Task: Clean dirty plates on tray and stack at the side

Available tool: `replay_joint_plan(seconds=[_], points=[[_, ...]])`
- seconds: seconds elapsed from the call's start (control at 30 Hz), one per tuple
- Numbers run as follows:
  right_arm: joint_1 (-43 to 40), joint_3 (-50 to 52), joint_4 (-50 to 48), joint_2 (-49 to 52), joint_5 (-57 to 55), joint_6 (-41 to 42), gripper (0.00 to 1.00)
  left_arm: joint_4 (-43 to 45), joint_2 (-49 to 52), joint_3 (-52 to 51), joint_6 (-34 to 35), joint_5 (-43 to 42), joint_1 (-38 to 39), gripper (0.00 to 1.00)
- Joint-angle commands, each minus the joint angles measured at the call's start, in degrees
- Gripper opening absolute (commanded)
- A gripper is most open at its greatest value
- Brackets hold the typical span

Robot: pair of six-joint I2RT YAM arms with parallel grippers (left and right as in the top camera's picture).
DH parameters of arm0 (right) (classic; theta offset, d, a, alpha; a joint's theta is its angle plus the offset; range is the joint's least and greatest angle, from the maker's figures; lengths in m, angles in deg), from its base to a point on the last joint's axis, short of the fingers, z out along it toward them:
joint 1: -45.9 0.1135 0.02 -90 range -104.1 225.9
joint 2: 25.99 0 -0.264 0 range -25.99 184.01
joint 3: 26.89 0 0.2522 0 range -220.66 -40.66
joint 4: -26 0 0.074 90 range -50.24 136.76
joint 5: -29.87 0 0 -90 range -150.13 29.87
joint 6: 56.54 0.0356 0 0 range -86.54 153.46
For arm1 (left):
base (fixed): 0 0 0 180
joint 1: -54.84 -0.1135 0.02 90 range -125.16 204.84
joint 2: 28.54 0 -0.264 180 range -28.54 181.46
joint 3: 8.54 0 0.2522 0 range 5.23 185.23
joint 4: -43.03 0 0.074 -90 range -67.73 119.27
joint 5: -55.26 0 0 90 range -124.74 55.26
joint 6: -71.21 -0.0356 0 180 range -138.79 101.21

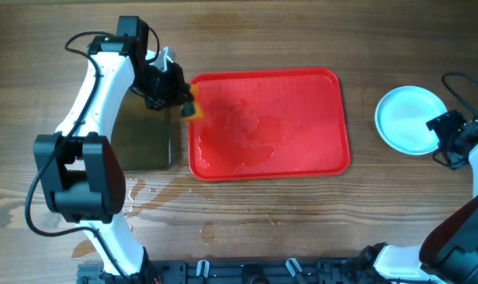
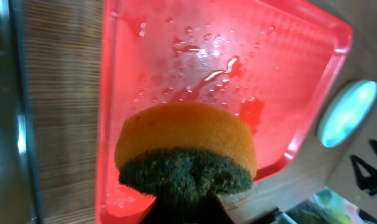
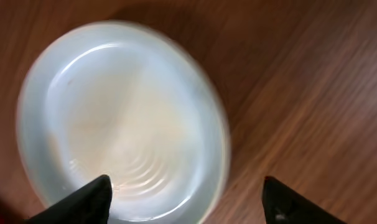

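Observation:
The robot's left gripper needs to move across and down over the black pan (image 2: pixel 3 118) to release the sponge (image 2: pixel 185 149), since the pan is below it, to the left in the overhead view.
The red tray (image 1: pixel 302 150) lies mid-table, wet, with no plates on it; it fills the left wrist view (image 2: pixel 176 62). A pale-blue plate (image 1: pixel 408 117) sits on the table right of the tray; I cannot tell how many are stacked there. It also shows in the right wrist view (image 3: pixel 120 112) and the left wrist view (image 2: pixel 347 112). My left gripper (image 1: pixel 184 102) is shut on a yellow-and-green sponge (image 2: pixel 185 149) over the tray's far left corner. My right gripper (image 1: pixel 442 134) is open and empty, its fingers (image 3: pixel 188 199) straddling the plate's right rim from just above.
A black pan (image 1: pixel 144 134) with brownish water stands left of the tray, under the left arm. Water puddles (image 1: pixel 156 193) lie on the wood in front of the pan and tray. A black cable (image 1: pixel 460 83) runs at the far right.

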Motion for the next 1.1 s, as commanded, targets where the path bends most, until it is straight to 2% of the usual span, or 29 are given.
replay_joint_plan(seconds=[0.0,0.07,0.2,0.33,0.4,0.6,0.63,0.67,0.7,0.8,0.83,0.93,1.07], points=[[0.2,-0.5,0.2,-1.8,20.3,-4.1,0.80,-1.1,-7.0,2.0,2.3,9.3,-1.6,0.04],[2.1,-0.5,0.9,-4.7,24.5,-6.4,0.84,-3.4,-12.4,2.0,6.1,21.2,-3.0,0.04],[9.0,-0.5,2.5,-7.6,21.2,-8.9,0.86,-7.7,-15.9,1.9,7.8,38.0,-4.1,0.04],[16.3,-0.4,3.2,-7.6,15.0,-8.9,0.88,-4.8,-13.6,-2.1,4.6,39.4,-4.2,0.04],[19.6,-0.4,4.0,-7.6,10.6,-8.7,0.88,0.1,-11.6,-6.6,2.7,39.4,-4.2,0.04],[22.1,-0.4,4.7,-7.6,9.8,-8.9,0.88,7.8,-7.8,-13.7,-1.5,38.1,-4.2,0.04],[22.1,-0.4,4.7,-7.6,9.8,-8.9,0.88,9.1,-7.5,-14.6,-1.5,38.1,-4.2,0.08],[22.1,-0.4,4.9,-7.6,9.8,-8.9,0.89,10.4,-7.5,-15.6,-1.5,38.1,-4.2,0.18],[22.1,-0.4,5.1,-7.6,9.8,-9.0,0.89,11.7,-7.5,-16.7,-1.4,38.1,-4.2,0.33],[22.1,-0.4,5.5,-7.6,9.8,-9.4,0.89,12.2,-7.5,-17.2,-1.4,38.1,-4.2,0.58],[22.1,-0.4,5.5,-7.6,9.8,-9.7,0.89,12.2,-7.5,-17.2,-1.4,38.1,-4.2,0.63],[22.1,-0.5,5.9,-8.3,10.1,-10.6,0.89,12.0,-8.1,-16.7,-1.2,38.1,-4.2,0.66],[22.4,-2.6,9.3,-13.9,10.4,-12.3,0.89,8.4,-13.0,-10.8,-0.9,32.7,-4.2,0.66]])
